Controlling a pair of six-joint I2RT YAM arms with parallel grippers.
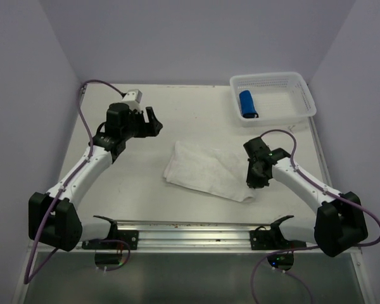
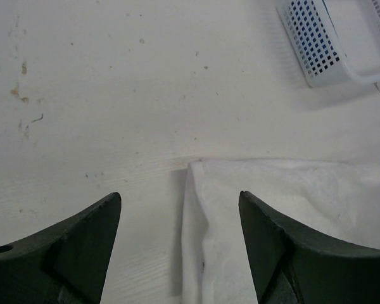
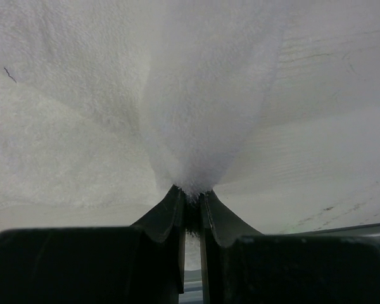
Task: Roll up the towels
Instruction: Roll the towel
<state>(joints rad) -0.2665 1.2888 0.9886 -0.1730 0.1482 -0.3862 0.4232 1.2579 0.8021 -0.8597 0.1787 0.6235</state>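
Note:
The towel's flat part [image 1: 237, 184] [image 3: 104, 183] is still unrolled, so the towel's pinched edge will next go to the left in the top view, over that flat part, and my right gripper will release it there.
The white towel [image 1: 206, 170] lies rumpled in the middle of the table. My right gripper [image 1: 253, 182] is shut on its right edge; in the right wrist view the cloth [image 3: 202, 114] is pinched between the fingertips [image 3: 191, 195] and bunches up from them. My left gripper [image 1: 153, 120] is open and empty, held above the table to the far left of the towel; its wrist view shows the towel's corner [image 2: 272, 215] between the spread fingers [image 2: 272, 234]. The blue towel [image 1: 247, 104] lies rolled inside the white basket [image 1: 301, 95].
The perforated basket stands at the far right of the table and shows in the left wrist view [image 2: 316, 44]. A metal rail [image 1: 190, 229] runs along the near edge. Purple-grey walls close in the table on three sides.

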